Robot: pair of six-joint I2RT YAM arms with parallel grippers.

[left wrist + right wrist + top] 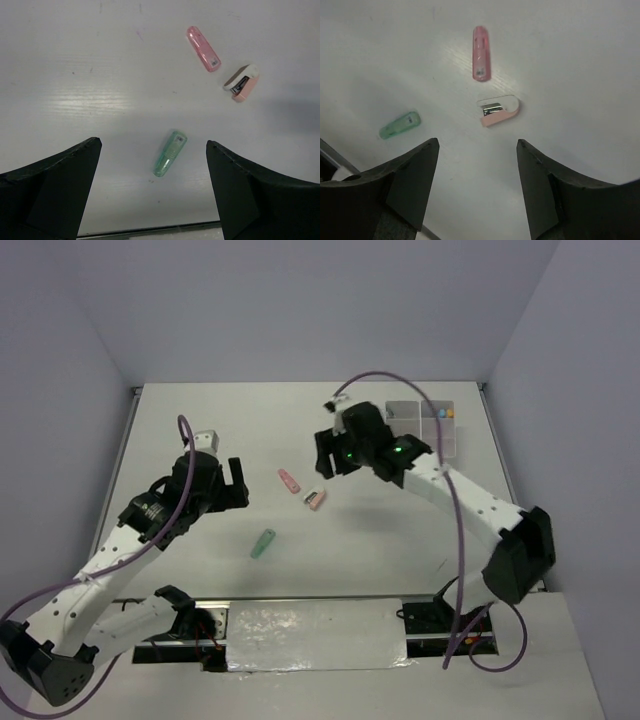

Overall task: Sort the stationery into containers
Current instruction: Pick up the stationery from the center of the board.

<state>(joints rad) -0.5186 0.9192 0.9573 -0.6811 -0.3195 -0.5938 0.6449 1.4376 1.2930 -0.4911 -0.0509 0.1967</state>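
Note:
Next, my right gripper comes down and to the left in the top view onto the pink stick's stapler-side end (294, 487) (481, 71), since its length points between my fingers.
A green stick (263, 543) lies on the white table, with a pink stick (289, 481) and a small pink-and-white stapler (315, 500) farther back. My left gripper (236, 483) is open and empty above the table; its wrist view shows the green stick (170, 153) between and beyond the fingers, the pink stick (203, 48) and the stapler (242, 83). My right gripper (324, 462) is open and empty, just behind the stapler (498, 110), with the pink stick (480, 53) and green stick (400, 125) ahead. The translucent divided box (428, 426) stands at the back right, partly hidden by the right arm.
A small white-grey wrist camera is mounted on the left arm. Walls close the table on the left, back and right. A silver taped strip (315, 635) runs along the near edge between the arm bases.

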